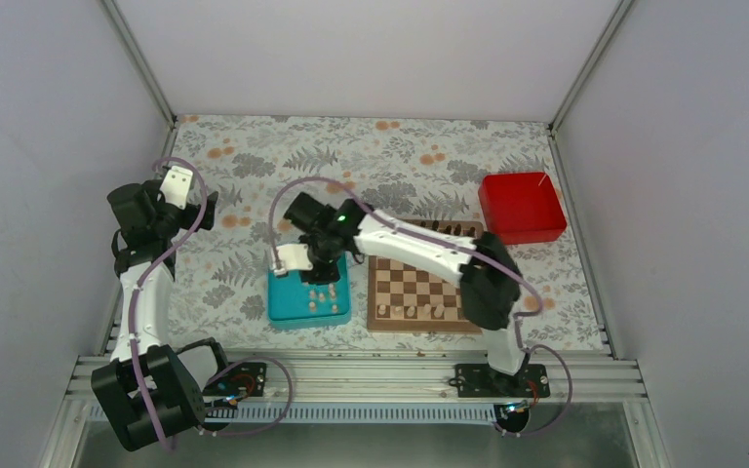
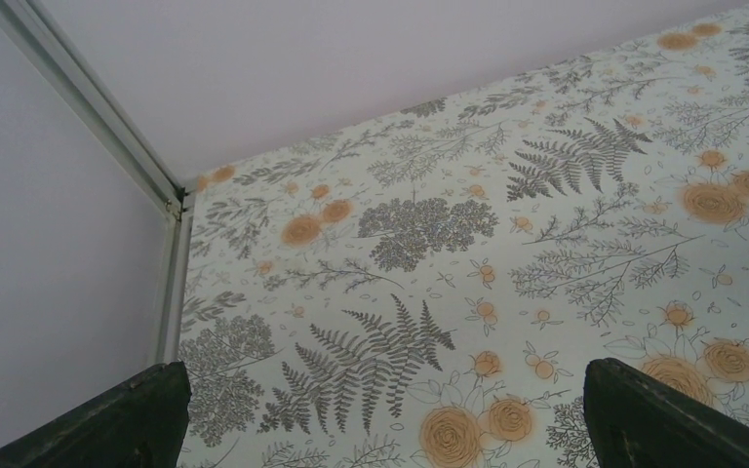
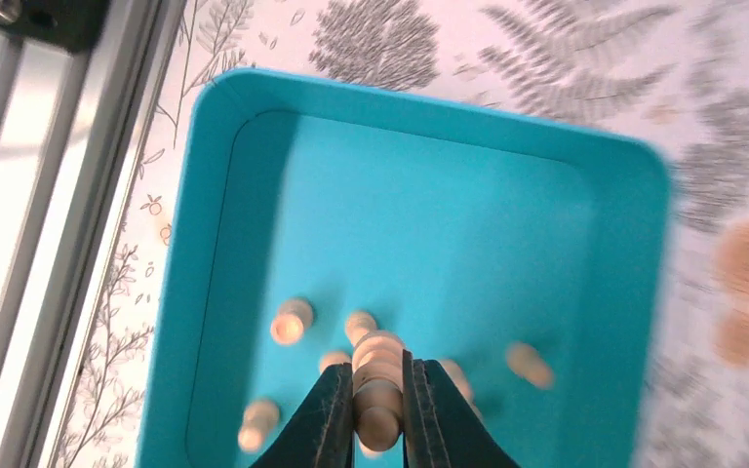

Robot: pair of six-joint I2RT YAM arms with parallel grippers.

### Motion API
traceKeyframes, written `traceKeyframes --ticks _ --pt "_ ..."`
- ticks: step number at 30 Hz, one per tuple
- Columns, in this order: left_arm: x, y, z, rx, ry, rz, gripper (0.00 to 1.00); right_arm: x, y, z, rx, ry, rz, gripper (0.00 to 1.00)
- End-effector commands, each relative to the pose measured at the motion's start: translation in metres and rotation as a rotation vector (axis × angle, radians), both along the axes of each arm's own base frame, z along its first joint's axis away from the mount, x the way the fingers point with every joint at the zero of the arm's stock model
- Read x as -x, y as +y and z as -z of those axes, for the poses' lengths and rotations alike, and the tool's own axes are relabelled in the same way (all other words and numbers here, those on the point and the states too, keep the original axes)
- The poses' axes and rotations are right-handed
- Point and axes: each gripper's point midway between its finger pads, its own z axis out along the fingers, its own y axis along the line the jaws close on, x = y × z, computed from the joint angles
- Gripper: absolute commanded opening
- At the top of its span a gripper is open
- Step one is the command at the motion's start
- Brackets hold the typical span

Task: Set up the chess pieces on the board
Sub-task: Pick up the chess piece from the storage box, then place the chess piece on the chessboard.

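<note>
I will cross my right gripper over to the right in the top view, to the empty near-row square (image 1: pixel 452 314) beside the pale pieces, then lower and release there.
My right gripper (image 3: pixel 376 390) is shut on a pale beige chess piece (image 3: pixel 378 363) and holds it above the teal tray (image 3: pixel 429 195). Several more pale chess pieces (image 3: pixel 291 321) lie on the tray floor under it. In the top view the right gripper (image 1: pixel 320 261) hangs over the teal tray (image 1: pixel 283 307), left of the chessboard (image 1: pixel 421 292). A few pale pieces (image 1: pixel 431 313) stand on the board's near row and dark pieces (image 1: pixel 447 228) on its far row. My left gripper (image 2: pixel 380 429) is open and empty above bare tablecloth, far left in the top view (image 1: pixel 180 185).
A red box (image 1: pixel 520 207) stands at the back right, beyond the board. The aluminium rail (image 1: pixel 351 375) runs along the near table edge, close to the tray. White enclosure walls stand on three sides.
</note>
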Motion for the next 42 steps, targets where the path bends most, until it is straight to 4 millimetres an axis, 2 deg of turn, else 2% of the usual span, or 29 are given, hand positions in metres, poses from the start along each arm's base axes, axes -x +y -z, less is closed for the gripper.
traceKeyframes --ticks 1,5,10,11,13,17,22,28,42 --pt "0.001 -0.001 -0.006 -0.001 -0.020 0.010 1.00 -0.021 -0.043 -0.050 -0.048 -0.056 0.112 0.04" --pt "0.001 0.001 -0.008 -0.006 -0.025 0.001 1.00 -0.039 -0.107 -0.071 -0.068 -0.072 0.256 0.04" --pt "0.001 0.001 -0.009 -0.005 -0.024 0.000 1.00 -0.052 -0.206 -0.064 -0.055 -0.070 0.472 0.04" --pt "0.001 0.001 -0.008 -0.004 -0.022 0.000 1.00 -0.048 -0.225 -0.056 -0.041 -0.057 0.507 0.04" --pt "0.000 0.000 -0.007 0.000 -0.019 0.005 1.00 -0.043 -0.258 -0.055 -0.047 -0.070 0.581 0.04" --pt "0.000 0.000 -0.006 0.005 -0.014 0.007 1.00 -0.022 -0.300 -0.033 0.002 -0.051 0.657 0.04" --pt "0.000 0.000 -0.009 0.002 -0.018 0.006 1.00 0.002 -0.326 -0.005 0.067 -0.026 0.704 0.04" --pt "0.001 0.000 -0.010 0.002 -0.021 0.005 1.00 0.016 -0.337 0.014 0.112 0.005 0.709 0.05" --pt "-0.002 0.004 -0.003 -0.002 -0.003 -0.007 1.00 0.036 -0.336 0.038 0.156 0.077 0.553 0.04"
